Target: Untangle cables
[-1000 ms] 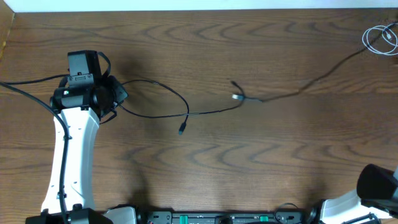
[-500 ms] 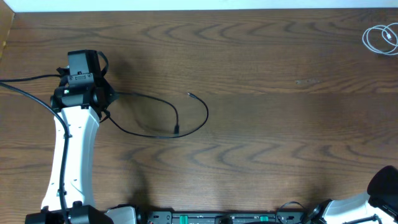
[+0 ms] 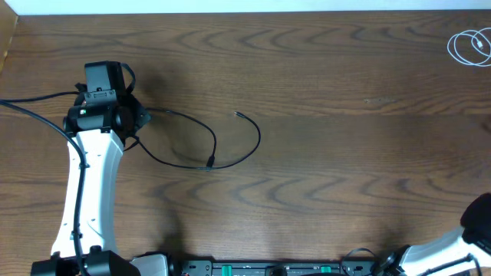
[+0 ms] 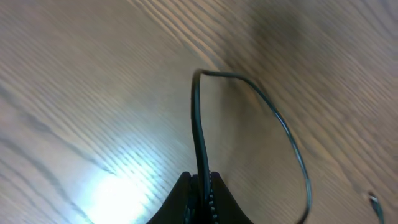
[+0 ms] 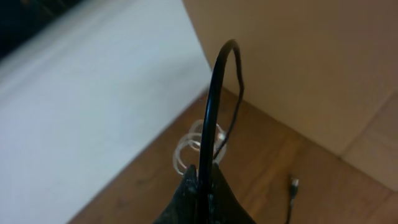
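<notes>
My right gripper should next lower the second black cable toward the bare wood short of the white cable and let it go, because that spot is clear of the loop.
My left gripper (image 3: 139, 119) (image 4: 201, 182) is shut on one black cable (image 3: 249, 149) (image 4: 198, 124). That cable lies in an open loop on the wooden table to the right of the gripper, with one plug end (image 3: 209, 164) inside the loop and the other tip (image 3: 236, 114) farther back. My right gripper (image 5: 202, 177) is shut on a second black cable (image 5: 214, 93), which arcs up and hangs down, with its plug end (image 5: 293, 185) near the table. A white cable (image 3: 471, 47) (image 5: 186, 149) lies coiled at the far right corner.
The white left arm (image 3: 88, 184) stretches along the table's left side. Only part of the right arm (image 3: 476, 230) shows at the bottom right corner of the overhead view. A pale wall (image 5: 81, 106) and a tan board (image 5: 298, 62) stand beyond the table's far right edge.
The second black cable, crossed with the first at mid-table a second ago, has been drawn off to the right out of the overhead view. The first cable has curled into a loop.
</notes>
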Robot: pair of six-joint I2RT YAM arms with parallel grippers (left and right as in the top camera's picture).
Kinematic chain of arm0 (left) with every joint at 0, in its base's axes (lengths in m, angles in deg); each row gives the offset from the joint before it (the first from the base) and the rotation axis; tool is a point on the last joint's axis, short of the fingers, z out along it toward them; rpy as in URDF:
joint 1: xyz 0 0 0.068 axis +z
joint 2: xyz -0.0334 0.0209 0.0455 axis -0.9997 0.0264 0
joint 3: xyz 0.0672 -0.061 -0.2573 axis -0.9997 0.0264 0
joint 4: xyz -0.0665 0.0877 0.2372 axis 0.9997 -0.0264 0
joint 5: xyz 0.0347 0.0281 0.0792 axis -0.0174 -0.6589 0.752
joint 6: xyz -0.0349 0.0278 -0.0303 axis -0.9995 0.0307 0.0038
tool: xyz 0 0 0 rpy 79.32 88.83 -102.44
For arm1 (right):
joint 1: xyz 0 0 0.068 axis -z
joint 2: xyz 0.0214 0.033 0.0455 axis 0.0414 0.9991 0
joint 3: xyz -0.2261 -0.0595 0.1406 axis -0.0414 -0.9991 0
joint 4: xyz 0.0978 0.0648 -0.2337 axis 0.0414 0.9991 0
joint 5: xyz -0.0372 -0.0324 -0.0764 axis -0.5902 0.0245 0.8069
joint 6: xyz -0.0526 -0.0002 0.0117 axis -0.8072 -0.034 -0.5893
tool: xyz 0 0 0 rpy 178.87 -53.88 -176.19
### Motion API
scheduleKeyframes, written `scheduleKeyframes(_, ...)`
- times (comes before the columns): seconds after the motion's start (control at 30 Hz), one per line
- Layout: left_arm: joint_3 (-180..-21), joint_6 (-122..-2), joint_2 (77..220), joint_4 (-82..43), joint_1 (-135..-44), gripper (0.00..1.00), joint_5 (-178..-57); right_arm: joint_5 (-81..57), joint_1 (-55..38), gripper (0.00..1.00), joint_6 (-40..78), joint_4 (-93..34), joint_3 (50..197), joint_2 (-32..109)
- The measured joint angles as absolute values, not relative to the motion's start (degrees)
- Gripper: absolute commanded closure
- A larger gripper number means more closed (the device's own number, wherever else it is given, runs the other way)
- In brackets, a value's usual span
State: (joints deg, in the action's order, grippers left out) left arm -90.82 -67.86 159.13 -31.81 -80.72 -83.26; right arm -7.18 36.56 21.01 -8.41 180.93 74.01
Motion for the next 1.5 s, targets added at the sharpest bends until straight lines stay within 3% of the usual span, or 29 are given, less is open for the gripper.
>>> scheduleKeyframes(0.33,-90.79,-67.86,159.13,-31.83,-80.72,0.93,-96.24,-6.37,39.65,0.99,21.06,-1.33,180.91,87.91)
scheduleKeyframes(0.37,-90.79,-67.86,159.13,-31.83,-80.72,0.93,-97.07,-6.35,39.75,0.95,21.28,-0.85,180.91,89.66)
scheduleKeyframes(0.4,-90.79,-67.86,159.13,-31.88,-80.91,0.93,-98.07,-6.35,39.86,0.9,21.43,-0.43,180.91,91.02)
scheduleKeyframes(0.43,-90.77,-67.79,159.13,-31.94,-81.09,0.93,-98.51,-6.35,39.95,0.52,21.76,0.0,180.91,92.76)
scheduleKeyframes(0.5,-90.75,-67.4,159.13,-32.01,-82.33,0.93,-99.3,-6.46,40.24,0.24,22.59,0.55,180.91,96.41)
scheduleKeyframes(0.53,-90.75,-67.14,159.13,-31.96,-83.12,0.92,-99.67,-6.68,40.28,0.16,22.72,0.97,180.91,97.55)
scheduleKeyframes(0.63,-90.73,-66.24,159.13,-31.0,-86.03,0.92,-100.33,-7.88,40.37,0.02,22.89,3.33,180.84,100.0)
scheduleKeyframes(0.9,-90.71,-63.6,159.13,-27.77,-89.37,0.93,-101.77,-18.04,40.54,0.01,21.78,4.77,180.84,98.93)
scheduleKeyframes(1.17,-90.69,-60.01,159.09,-16.93,-89.46,0.93,-118.77,-52.2,38.25,0.01,3.16,10.52,180.91,90.01)
scheduleKeyframes(1.3,-90.58,-65.63,157.86,-8.93,-89.48,0.93,-131.54,-60.88,31.49,0.09,-6.83,16.18,180.99,88.07)
scheduleKeyframes(1.5,-90.6,-81.41,153.58,-3.75,-89.53,0.92,-138.07,-61.12,15.47,0.12,-12.73,19.3,180.97,88.2)
